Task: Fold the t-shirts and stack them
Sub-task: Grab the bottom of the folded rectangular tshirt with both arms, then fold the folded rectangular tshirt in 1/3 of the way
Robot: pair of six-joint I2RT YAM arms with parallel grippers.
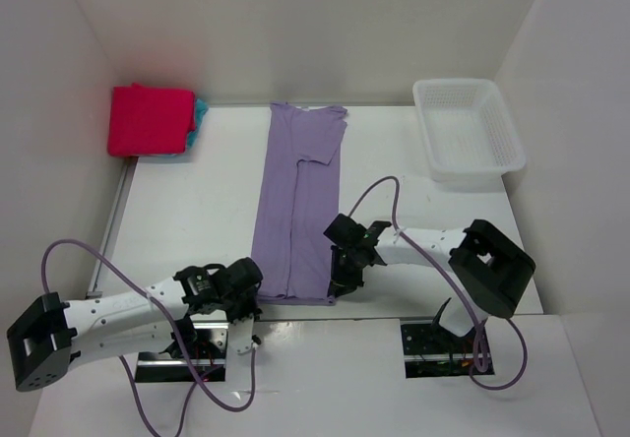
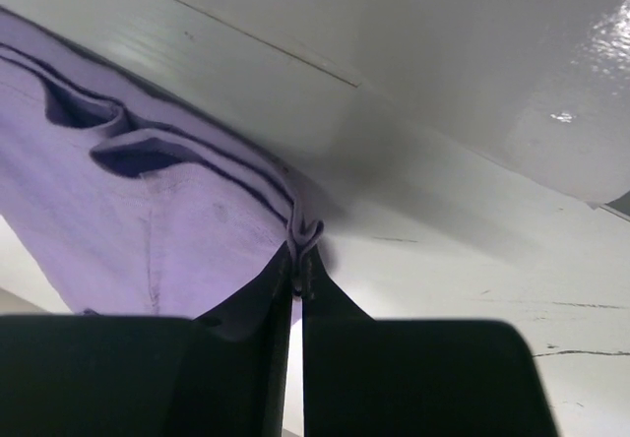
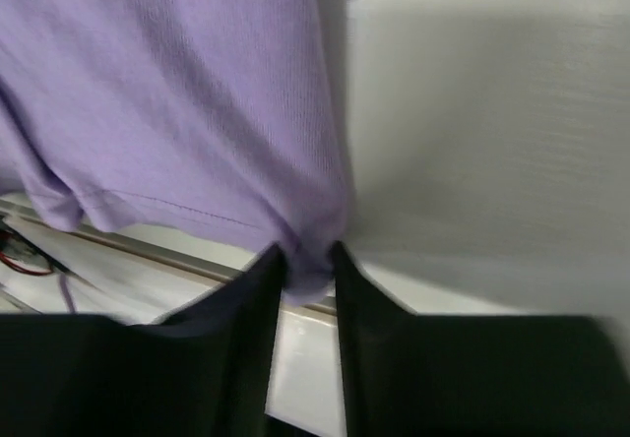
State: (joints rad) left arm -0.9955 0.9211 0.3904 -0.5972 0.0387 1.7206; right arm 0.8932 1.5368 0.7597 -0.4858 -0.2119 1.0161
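My left gripper next lifts the still full-length folded t-shirt's hem corner. It then carries it outward onto the collar half, which lies outward of it, and releases.
A lilac t-shirt (image 1: 295, 201) lies folded into a long strip down the middle of the table, collar end far, hem near the front edge. My left gripper (image 1: 252, 299) is shut on the hem's near left corner; the left wrist view shows the bunched lilac fabric (image 2: 148, 211) pinched between the fingertips (image 2: 298, 265). My right gripper (image 1: 341, 281) is shut on the hem's near right corner; the right wrist view shows the lilac cloth (image 3: 197, 102) gripped between the fingers (image 3: 310, 270). A folded pink t-shirt (image 1: 150, 119) lies on a blue one (image 1: 200, 114) at the far left.
A white plastic basket (image 1: 468, 127) stands at the far right of the table. White walls enclose the table on the left, back and right. The table's front edge (image 1: 295, 304) runs just under both grippers.
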